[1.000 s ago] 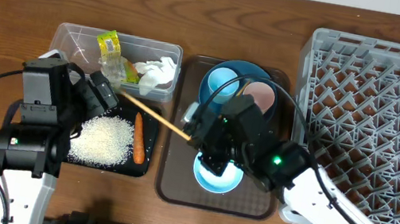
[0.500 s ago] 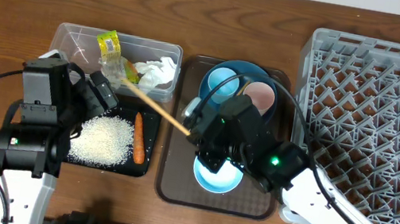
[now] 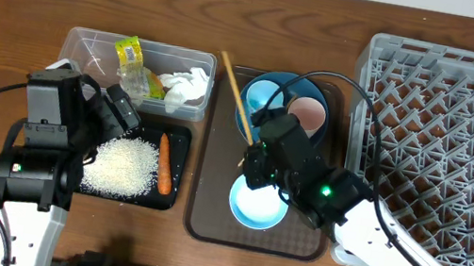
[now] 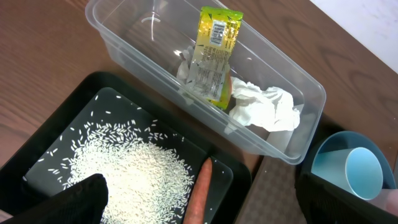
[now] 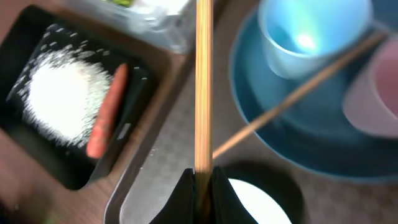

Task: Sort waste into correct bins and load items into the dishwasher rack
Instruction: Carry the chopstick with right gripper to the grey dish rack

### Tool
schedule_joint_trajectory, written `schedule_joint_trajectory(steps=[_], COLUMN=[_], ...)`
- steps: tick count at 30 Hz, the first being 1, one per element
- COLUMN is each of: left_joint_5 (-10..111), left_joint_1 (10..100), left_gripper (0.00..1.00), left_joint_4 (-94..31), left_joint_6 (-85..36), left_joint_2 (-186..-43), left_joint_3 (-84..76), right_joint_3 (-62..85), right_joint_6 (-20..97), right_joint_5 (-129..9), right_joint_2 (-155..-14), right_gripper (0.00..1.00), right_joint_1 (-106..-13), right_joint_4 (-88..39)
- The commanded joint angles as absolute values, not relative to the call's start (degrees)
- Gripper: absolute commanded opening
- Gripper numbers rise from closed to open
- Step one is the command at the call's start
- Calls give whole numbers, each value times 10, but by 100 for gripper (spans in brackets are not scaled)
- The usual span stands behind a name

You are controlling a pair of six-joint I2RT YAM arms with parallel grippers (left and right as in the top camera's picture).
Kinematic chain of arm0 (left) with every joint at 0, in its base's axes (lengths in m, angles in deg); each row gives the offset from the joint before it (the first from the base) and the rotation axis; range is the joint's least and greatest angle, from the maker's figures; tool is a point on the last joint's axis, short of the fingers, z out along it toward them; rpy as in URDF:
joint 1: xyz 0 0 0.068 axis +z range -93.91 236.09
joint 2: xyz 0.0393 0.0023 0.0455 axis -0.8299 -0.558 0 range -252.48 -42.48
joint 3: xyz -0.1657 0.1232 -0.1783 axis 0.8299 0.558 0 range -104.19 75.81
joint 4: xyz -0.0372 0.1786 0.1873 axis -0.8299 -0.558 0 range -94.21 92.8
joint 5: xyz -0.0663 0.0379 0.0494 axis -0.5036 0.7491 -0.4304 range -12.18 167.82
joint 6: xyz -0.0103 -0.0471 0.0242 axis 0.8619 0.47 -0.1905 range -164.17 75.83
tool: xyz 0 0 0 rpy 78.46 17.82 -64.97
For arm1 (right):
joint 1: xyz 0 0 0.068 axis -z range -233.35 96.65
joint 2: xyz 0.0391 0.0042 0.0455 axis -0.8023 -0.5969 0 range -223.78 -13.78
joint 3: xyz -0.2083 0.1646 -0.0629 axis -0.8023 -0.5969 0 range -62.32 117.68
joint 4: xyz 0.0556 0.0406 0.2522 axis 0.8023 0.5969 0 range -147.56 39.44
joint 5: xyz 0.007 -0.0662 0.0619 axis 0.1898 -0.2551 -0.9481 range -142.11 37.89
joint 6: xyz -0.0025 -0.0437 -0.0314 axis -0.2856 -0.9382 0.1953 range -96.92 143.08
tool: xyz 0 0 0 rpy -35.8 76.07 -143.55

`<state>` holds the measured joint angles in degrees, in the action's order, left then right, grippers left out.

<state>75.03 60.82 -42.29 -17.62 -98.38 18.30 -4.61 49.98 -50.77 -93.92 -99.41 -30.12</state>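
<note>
I will move my right gripper to the right in the overhead view next and lower it over the rack's tray-side slots to release the chopstick, because those slots are empty.
My right gripper (image 3: 251,151) (image 5: 203,177) is shut on one wooden chopstick (image 3: 236,95) (image 5: 203,81), which points up and to the back left above the brown tray. A second chopstick (image 5: 298,93) lies across the dark blue plate (image 3: 288,83) (image 5: 261,124), beside the light blue cup (image 3: 264,97) and pink cup (image 3: 309,114). The white-and-blue bowl (image 3: 256,208) sits just below the gripper. My left gripper (image 3: 124,113) (image 4: 202,190) hangs open over the black tray (image 3: 180,143), which holds rice (image 4: 124,168) and a carrot (image 4: 198,193). The clear tub (image 4: 124,46) holds the wrapper (image 4: 214,53) and tissue (image 4: 267,106).
The brown serving tray (image 3: 205,214) carries the plate, cups and bowl between the bins and the grey dishwasher rack (image 3: 448,157) at the right. The right arm's cable loops over the plate. Bare wooden table lies to the left and back.
The right gripper has swung its chopstick round: it pointed left over the black tray and tub, now it points to the back left beside the tub. The left arm has stayed still.
</note>
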Motion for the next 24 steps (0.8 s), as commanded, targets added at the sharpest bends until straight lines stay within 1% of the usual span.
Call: schedule_joint_trajectory(steps=[1,3,8,15,18,24], left_joint_5=[755,755,755,755,755,755], left_joint_1=[611,611,611,611,611,611], left_gripper=[99,99,99,99,99,99], left_joint_4=[-424,-424,-424,-424,-424,-424], left_joint_6=[-184,-184,-184,-184,-184,-184], left_joint_2=[-986,-986,-986,-986,-986,-986], left_joint_3=[170,170,170,170,170,170], right_joint_3=[-34,-34,-34,-34,-34,-34], right_joint_6=[552,556,630,616,615,579], right_joint_5=[-476,-476,-481,-476,-463,-478], right_joint_2=[-942,-942,-942,-942,-938,-901], right_gripper=[1,1,1,1,1,1], right_joint_1=[-990,-990,-991,-996,-983,-946], right_joint_4=[-299,-298,-300,-300,-295,-272])
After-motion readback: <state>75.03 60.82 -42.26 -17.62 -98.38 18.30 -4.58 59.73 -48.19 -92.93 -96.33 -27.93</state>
